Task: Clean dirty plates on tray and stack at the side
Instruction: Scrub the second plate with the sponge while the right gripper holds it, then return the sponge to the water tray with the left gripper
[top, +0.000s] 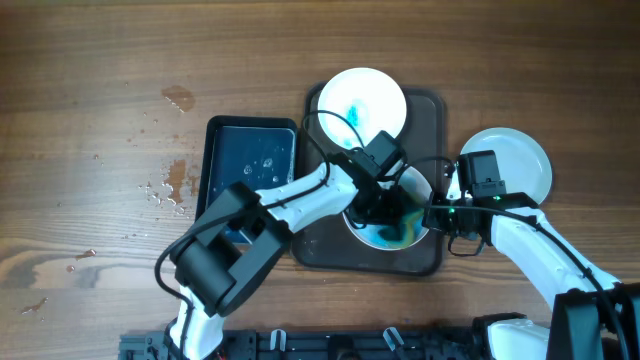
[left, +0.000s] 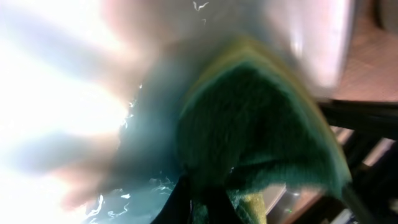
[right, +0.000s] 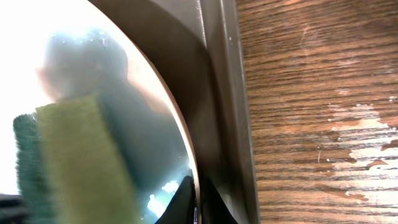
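Observation:
The black basin of blue water (top: 247, 160) stands to the left gripper's left in the overhead view, so next the left gripper should raise the sponge (top: 405, 230), cross to the basin, lower the sponge and release it.
The dark brown tray (top: 430, 110) holds a dirty plate (top: 361, 103) with a blue smear at its far end. A second dirty plate (top: 385, 235), wet and turquoise, lies at the tray's near end. My left gripper (top: 385, 205) is shut on a green and yellow sponge (top: 405, 230) pressed onto this plate; in the left wrist view the sponge (left: 261, 118) fills the space ahead of the jaws (left: 205, 205). My right gripper (top: 432, 213) is shut on the plate's right rim (right: 186, 155), jaws (right: 198, 202) on either side of it, with the sponge (right: 81, 162) and tray rim (right: 211, 74) close by.
A third white plate (top: 520, 155), with no smear showing, lies on the table right of the tray, partly under my right arm. A black basin of blue water (top: 250, 150) stands left of the tray. Water splashes (top: 175, 185) mark the wooden table further left.

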